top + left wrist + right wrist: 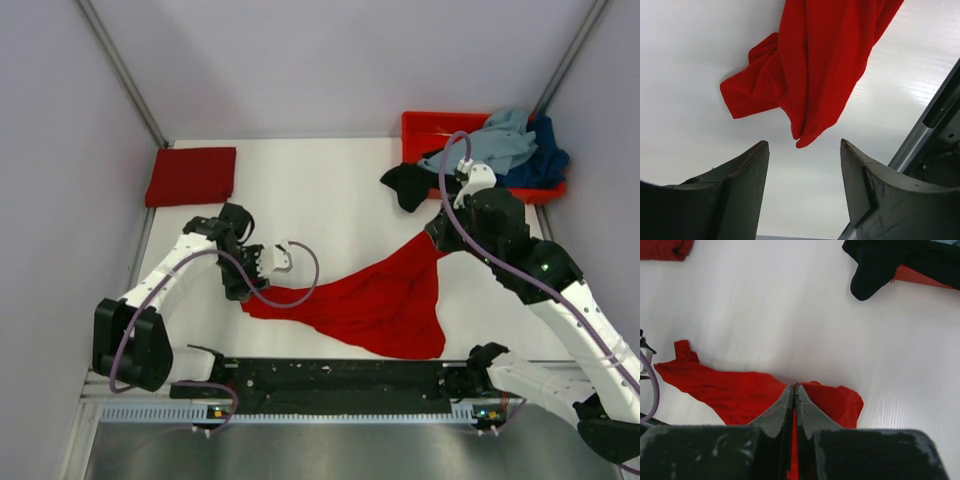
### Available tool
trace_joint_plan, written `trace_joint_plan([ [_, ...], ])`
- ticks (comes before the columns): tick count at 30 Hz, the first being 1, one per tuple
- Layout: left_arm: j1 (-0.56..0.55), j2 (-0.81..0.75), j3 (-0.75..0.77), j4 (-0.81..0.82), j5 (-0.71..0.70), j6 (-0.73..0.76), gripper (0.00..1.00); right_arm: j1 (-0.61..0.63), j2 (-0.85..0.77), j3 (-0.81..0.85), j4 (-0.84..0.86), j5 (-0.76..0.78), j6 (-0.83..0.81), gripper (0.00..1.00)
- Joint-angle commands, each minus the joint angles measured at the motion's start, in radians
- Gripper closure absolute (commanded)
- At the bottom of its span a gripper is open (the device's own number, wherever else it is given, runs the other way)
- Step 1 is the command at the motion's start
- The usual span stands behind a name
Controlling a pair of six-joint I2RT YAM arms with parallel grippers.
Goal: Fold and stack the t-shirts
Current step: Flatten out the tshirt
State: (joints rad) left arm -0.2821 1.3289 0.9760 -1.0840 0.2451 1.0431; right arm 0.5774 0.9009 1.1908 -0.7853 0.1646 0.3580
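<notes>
I need to lower my left gripper onto the bright red t-shirt's pointed end [248, 308] [805, 134] and close it. That narrow tip lines up with the gap between its fingers.
A bright red t-shirt [375, 300] lies crumpled and stretched across the table's near middle. My right gripper [438, 238] is shut on its far right corner, and cloth shows between the fingers in the right wrist view [794, 386]. My left gripper [246, 288] is open and empty, just short of the shirt's left end [810, 75], with its fingertips [761, 150] apart over bare table. A darker red shirt [191, 175] lies folded at the back left. Grey-blue [490, 143], black [408, 183] and dark blue [545, 155] shirts are heaped at the back right.
A red-orange plastic tray [425, 128] at the back right holds the heaped shirts, and the black one hangs over its edge onto the table. A black rail [340, 378] runs along the near edge between the arm bases. Grey walls close in the sides and back.
</notes>
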Motion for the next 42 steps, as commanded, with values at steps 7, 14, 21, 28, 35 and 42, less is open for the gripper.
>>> trace_joint_plan([
  [7,0.026,0.125,0.004,-0.013,-0.021,0.098,0.46,-0.011,-0.011,-0.007,0.058,0.021,-0.025,1.0],
  [14,0.027,0.161,0.043,-0.062,-0.017,0.086,1.0,-0.011,-0.023,-0.005,0.058,0.029,-0.031,1.0],
  [21,0.066,0.066,0.156,-0.064,-0.108,-0.066,1.0,-0.014,-0.03,0.027,0.058,0.065,-0.047,1.0],
  [28,0.185,-0.051,0.512,-0.024,-0.305,-0.198,1.0,-0.022,-0.028,0.232,0.05,0.159,-0.109,1.0],
  [35,0.192,-0.192,0.651,-0.004,-0.38,-0.146,1.0,-0.022,-0.06,0.435,0.047,0.161,-0.165,1.0],
  [42,0.192,-0.284,0.551,0.146,-0.379,-0.166,1.0,-0.022,-0.066,0.425,0.047,0.052,-0.149,1.0],
])
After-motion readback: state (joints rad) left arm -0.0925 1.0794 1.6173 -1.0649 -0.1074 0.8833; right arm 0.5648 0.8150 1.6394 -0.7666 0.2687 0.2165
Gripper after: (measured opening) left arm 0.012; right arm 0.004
